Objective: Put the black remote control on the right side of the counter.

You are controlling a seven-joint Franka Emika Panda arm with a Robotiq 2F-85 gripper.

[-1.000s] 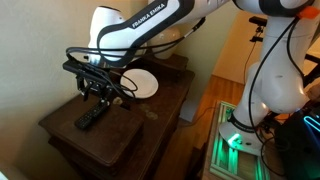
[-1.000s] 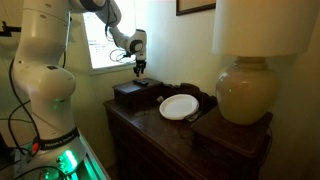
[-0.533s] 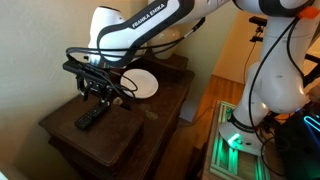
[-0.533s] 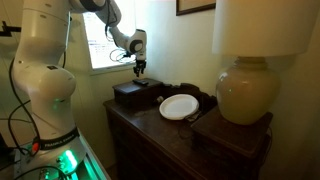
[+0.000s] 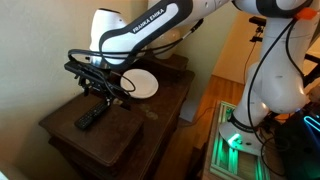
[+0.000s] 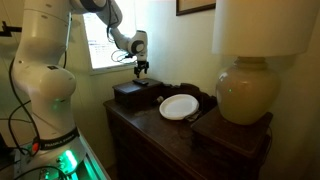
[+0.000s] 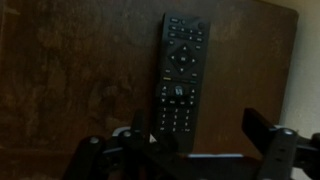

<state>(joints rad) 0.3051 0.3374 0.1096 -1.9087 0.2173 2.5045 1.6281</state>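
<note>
My gripper turns into line next and moves down astride the remote control's number keys, since the remote control (image 5: 90,117) lies slightly crooked below my open fingers.
The black remote control (image 5: 90,117) lies flat on the raised end of the dark wooden counter (image 5: 152,122). In the wrist view the remote control (image 7: 180,75) shows its buttons and points away from me. My gripper (image 5: 101,93) hangs just above it, open, its fingers spread wide and holding nothing. The right fingertip (image 7: 262,125) stands well clear of the remote, while the left one is dark and close to the remote's near end. In an exterior view the gripper (image 6: 142,70) hovers over the raised block at the counter's (image 6: 150,128) window end; the remote is visible there, lying on top of the block.
A white plate (image 5: 143,83) sits on the counter beside the raised block, plate (image 6: 180,106) near the middle. A large cream lamp (image 6: 245,95) stands at the far end. The counter's edges drop off close to the remote.
The gripper has opened, and the remote stays lying on the counter where it was.
</note>
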